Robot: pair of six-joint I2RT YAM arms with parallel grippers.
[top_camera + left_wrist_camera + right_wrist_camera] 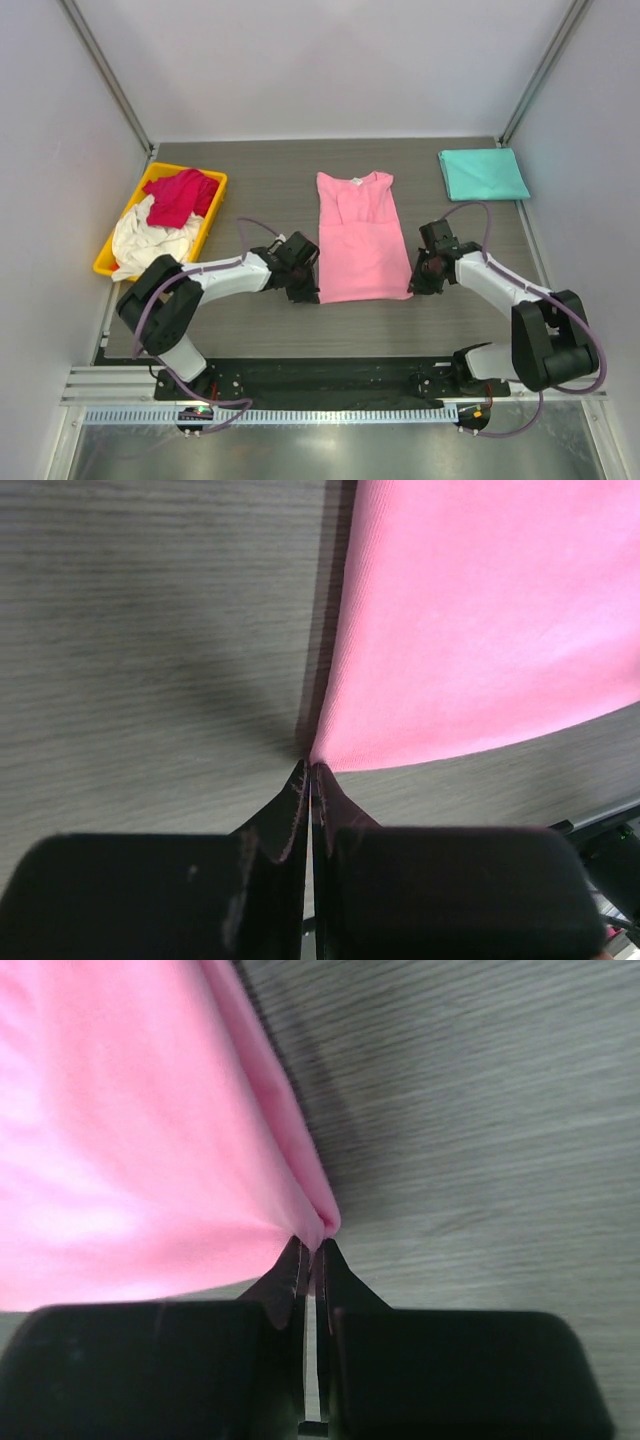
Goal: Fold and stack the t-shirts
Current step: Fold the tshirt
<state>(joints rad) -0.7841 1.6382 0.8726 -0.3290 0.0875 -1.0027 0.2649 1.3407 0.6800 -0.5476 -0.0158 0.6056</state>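
Observation:
The t-shirt's sides are folded in and its collar end (377,182) lies outward, so the robot's right gripper should next lift the t-shirt's near corner, carry it outward onto that end and let go.
The pink t-shirt (358,238) lies flat in the middle of the table, its sides folded in and its collar at the far end. My left gripper (306,288) is shut on its near left corner, and in the left wrist view the cloth (480,620) runs straight into the tips of the left gripper (311,768). My right gripper (417,280) is shut on the near right corner; the right wrist view shows the doubled pink edge (150,1130) pinched in the right gripper (316,1246). A folded teal t-shirt (483,173) sits at the back right. Red (180,195) and white (150,240) t-shirts lie crumpled in the bin.
A yellow plastic bin (215,210) stands at the left side of the table. White walls with metal posts close in the back and sides. The arm bases sit on a black rail (320,380) at the near edge.

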